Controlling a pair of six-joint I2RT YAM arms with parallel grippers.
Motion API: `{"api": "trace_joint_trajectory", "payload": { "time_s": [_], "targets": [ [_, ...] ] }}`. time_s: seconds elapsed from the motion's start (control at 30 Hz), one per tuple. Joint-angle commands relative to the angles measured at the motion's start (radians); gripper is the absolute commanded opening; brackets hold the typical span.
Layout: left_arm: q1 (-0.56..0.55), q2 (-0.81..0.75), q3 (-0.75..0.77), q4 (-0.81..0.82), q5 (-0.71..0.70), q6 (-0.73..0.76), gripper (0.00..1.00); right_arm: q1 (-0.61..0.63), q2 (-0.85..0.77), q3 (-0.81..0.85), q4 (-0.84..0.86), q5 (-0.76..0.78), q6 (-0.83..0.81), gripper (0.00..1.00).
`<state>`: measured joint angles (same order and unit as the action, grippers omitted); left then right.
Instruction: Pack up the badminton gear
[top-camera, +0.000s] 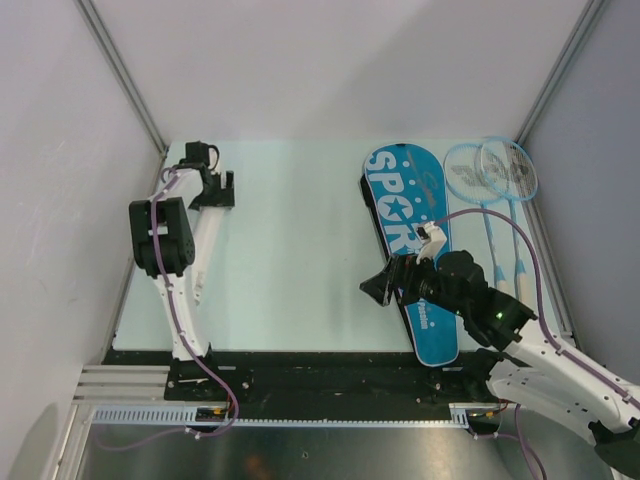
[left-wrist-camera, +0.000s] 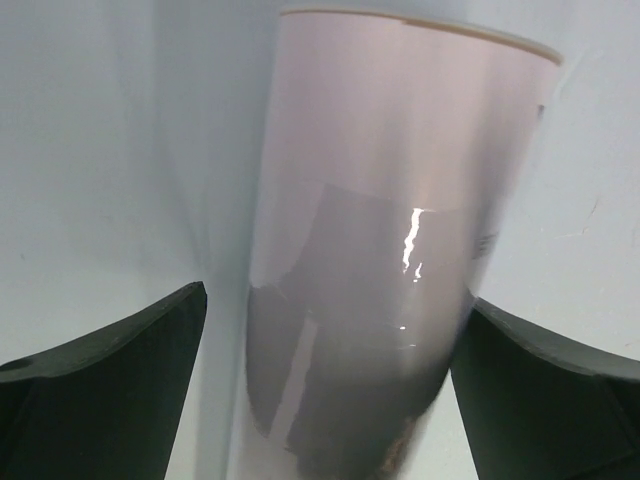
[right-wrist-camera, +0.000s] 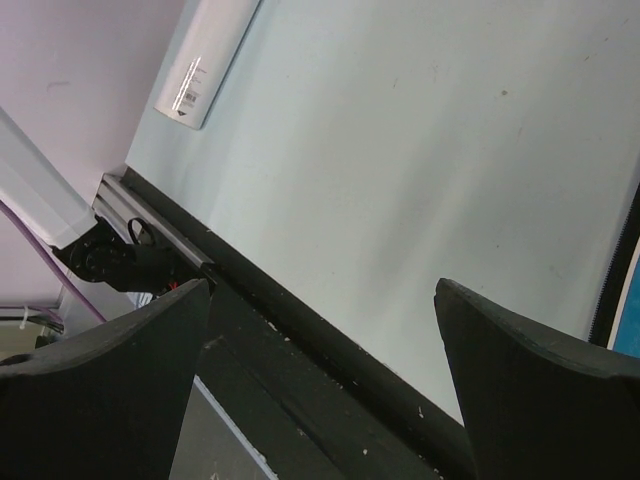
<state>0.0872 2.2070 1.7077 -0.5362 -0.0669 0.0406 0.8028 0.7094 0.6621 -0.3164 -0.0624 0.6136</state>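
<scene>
My right gripper needs to move outward and down onto the bag's black zipped edge (top-camera: 381, 243) (right-wrist-camera: 627, 238), because its open fingers are still above bare table just beside the bag.
The white tube (left-wrist-camera: 400, 180) lies on the table by the left edge, also seen from above (top-camera: 205, 262) and in the right wrist view (right-wrist-camera: 205, 60). My left gripper (top-camera: 220, 192) is open and straddles the tube's far end (left-wrist-camera: 330, 300), one finger on each side. The blue "SPORT" bag (top-camera: 415, 240) lies lengthwise right of centre. Two light-blue rackets (top-camera: 492, 170) lie at the far right, heads toward the back. My right gripper (top-camera: 382, 287) is open and empty, just left of the bag, above bare table (right-wrist-camera: 320, 290). No shuttlecocks are visible.
A black rail (top-camera: 330, 365) runs along the table's near edge, also in the right wrist view (right-wrist-camera: 300, 340). Walls and metal posts (top-camera: 125, 75) close in the left, back and right sides. The bag's black edging (right-wrist-camera: 618, 270) shows at the right wrist view's edge.
</scene>
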Motion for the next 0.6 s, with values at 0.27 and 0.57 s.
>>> {"api": "trace_joint_trajectory", "payload": {
  "time_s": [0.27, 0.57],
  "targets": [
    [-0.015, -0.278, -0.017, -0.018, -0.076, -0.149, 1.00, -0.094, 0.160, 0.010, -0.032, -0.002, -0.028, 1.00],
    [-0.215, -0.558, -0.049, -0.013, -0.154, -0.197, 0.98, -0.218, 0.531, 0.181, -0.191, 0.306, -0.113, 1.00]
  ]
}}
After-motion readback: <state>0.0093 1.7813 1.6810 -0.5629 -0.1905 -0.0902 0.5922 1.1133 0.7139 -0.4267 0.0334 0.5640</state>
